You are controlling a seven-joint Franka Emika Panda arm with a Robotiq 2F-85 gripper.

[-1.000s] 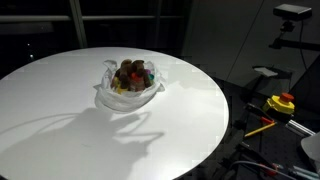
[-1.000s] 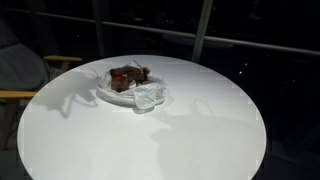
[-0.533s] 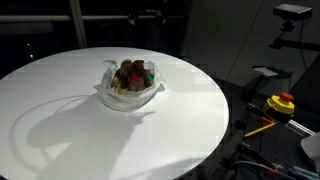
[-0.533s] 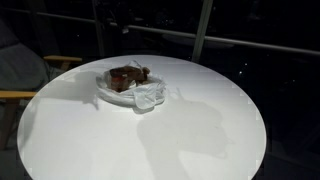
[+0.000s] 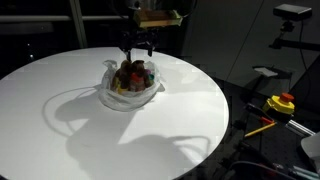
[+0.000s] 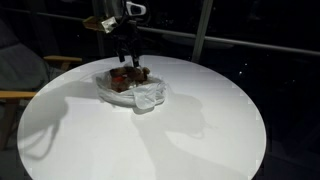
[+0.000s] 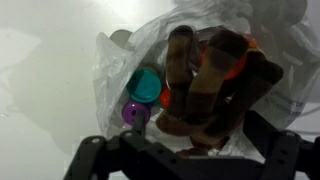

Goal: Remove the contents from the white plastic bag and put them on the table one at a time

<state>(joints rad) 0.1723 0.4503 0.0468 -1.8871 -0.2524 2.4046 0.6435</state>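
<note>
My open gripper moves down onto the body of the brown plush animal next, since the animal lies atop the heap, below my gripper's spread fingers.
The white plastic bag (image 5: pixel 129 96) (image 6: pixel 148 97) (image 7: pixel 114 66) lies open on the table (image 5: pixel 150 140) (image 6: pixel 160 135), towards its far side. The contents sit heaped inside. A brown plush animal (image 7: pixel 205 80) (image 5: pixel 130 70) (image 6: pixel 128 74) lies on top. Beside it are a teal cup (image 7: pixel 146 84), a purple piece (image 7: pixel 135 114) and a red bit (image 7: pixel 165 98). My gripper (image 5: pixel 138 49) (image 6: pixel 127 58) (image 7: pixel 190 152) hangs just above the heap, open, with its fingers spread either side of the plush and nothing between them.
A yellow box with a red button (image 5: pixel 282 103) and a camera on a stand (image 5: pixel 292 12) stand off the table's edge. A chair (image 6: pixel 28 72) stands beside the table. Dark windows with a pale post (image 6: pixel 203 28) lie behind.
The arm has come down into both exterior views and now hangs over the bag. Its shadow has swept across the tabletop. The bag and the toys have not moved.
</note>
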